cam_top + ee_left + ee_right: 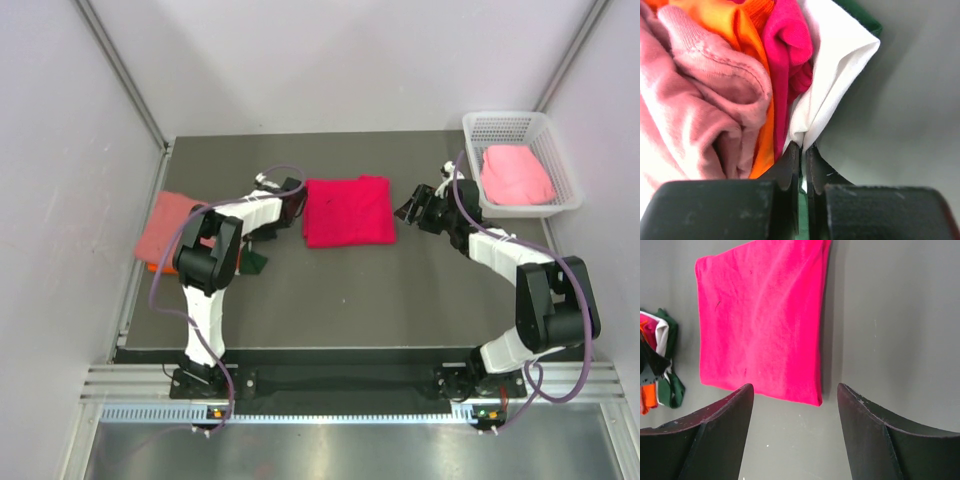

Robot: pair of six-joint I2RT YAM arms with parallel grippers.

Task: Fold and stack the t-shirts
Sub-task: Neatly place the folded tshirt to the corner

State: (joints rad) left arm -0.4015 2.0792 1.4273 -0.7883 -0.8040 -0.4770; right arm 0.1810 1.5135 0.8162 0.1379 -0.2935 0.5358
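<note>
I will move my right gripper outward and down onto the crimson-pink t-shirt's far corner on the basket side. Its open fingers are still short of that corner.
A bright crimson-pink t-shirt (347, 210) lies folded flat mid-table; it also shows in the right wrist view (760, 320). A dusty salmon t-shirt (170, 225) lies at the left edge over an orange one (150, 266). A light pink t-shirt (516, 175) is bunched in the basket. My left gripper (262, 240) (802, 150) is shut on a fold of white cloth with a green edge (835, 65), beside bunched salmon (700, 90), orange (740, 30) and crimson (787, 60) cloth. My right gripper (412, 208) (795, 395) is open and empty, just right of the crimson shirt.
A white mesh basket (523, 122) stands at the back right corner. The dark table (400, 290) is walled by pale panels on three sides. A dark green bit of cloth (256, 261) lies under the left arm.
</note>
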